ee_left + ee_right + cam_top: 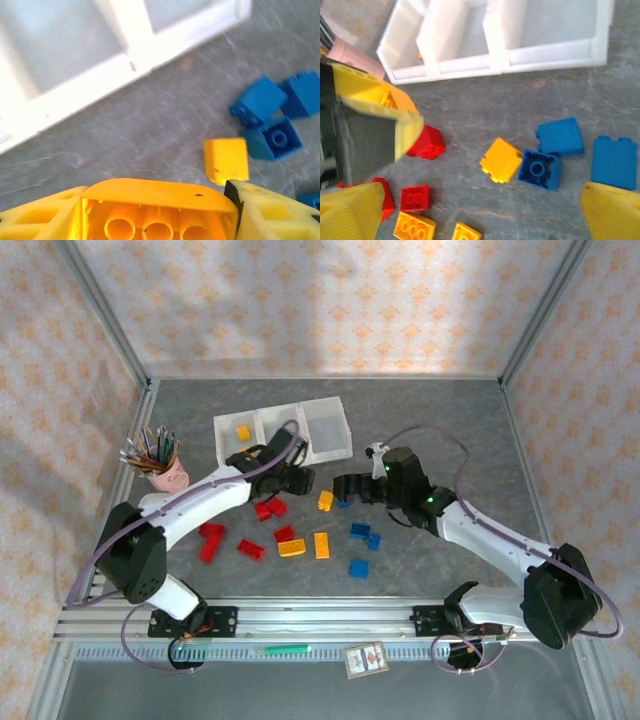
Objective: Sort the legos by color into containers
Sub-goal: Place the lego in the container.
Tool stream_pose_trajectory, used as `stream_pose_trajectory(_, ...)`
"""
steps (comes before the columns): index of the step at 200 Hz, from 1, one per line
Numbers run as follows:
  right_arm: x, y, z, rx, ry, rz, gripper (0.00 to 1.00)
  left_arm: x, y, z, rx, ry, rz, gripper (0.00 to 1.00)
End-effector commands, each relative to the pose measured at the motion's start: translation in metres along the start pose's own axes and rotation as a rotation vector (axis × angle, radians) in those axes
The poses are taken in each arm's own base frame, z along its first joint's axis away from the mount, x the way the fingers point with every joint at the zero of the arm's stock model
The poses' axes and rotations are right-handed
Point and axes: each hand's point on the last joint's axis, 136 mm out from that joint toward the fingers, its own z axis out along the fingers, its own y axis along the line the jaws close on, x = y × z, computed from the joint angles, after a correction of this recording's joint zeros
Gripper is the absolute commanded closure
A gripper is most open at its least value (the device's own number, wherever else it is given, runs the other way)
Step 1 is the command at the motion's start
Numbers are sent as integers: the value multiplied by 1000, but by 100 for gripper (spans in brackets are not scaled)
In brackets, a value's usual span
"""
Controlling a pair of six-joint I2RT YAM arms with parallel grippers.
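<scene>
The left gripper swings outward over the bin with the yellow lego (234, 441) next and releases the brick, since that bin lies outward of the gripper, toward the cup.
My left gripper (155, 214) is shut on a yellow-orange lego (150, 192), held hollow side toward the camera, just in front of the containers (283, 430). From above, the left gripper (300, 478) hangs near the middle bin. The left bin holds two yellow legos (243, 432). My right gripper (345, 488) is open above a small yellow lego (501, 160) and a blue one (540, 170) that touch each other. Red legos (270, 508), yellow legos (321, 545) and blue legos (360, 531) lie scattered on the grey table.
A pink cup of coloured pencils (165, 472) stands left of the bins. Metal frame rails line the table's sides and the near edge. A small card (365, 658) lies on the front rail. Both arms meet close together at the table's middle.
</scene>
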Motion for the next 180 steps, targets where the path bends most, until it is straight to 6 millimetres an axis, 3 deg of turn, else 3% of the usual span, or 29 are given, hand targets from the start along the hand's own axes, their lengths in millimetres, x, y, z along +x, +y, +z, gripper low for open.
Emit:
stream_pose_trajectory(1, -21, 22, 7, -83, -32, -11, 0, -20, 38, -13, -84, -80, -140, 52)
stream_pose_trajectory(50, -41, 49, 38, -142, -44, -9, 0, -73, 112, -24, -169, -257, -401, 56)
stream_pose_trajectory(93, -48, 49, 67, -128, -43, 22, 0, -100, 166, 3, -251, -315, -557, 57)
stream_pose_trajectory(143, -51, 42, 79, -90, -36, 22, 0, -111, 211, 41, -378, -275, -608, 56)
stream_pose_trajectory(180, -51, 37, 83, -74, -32, 22, 0, -114, 216, 55, -359, -287, -622, 50)
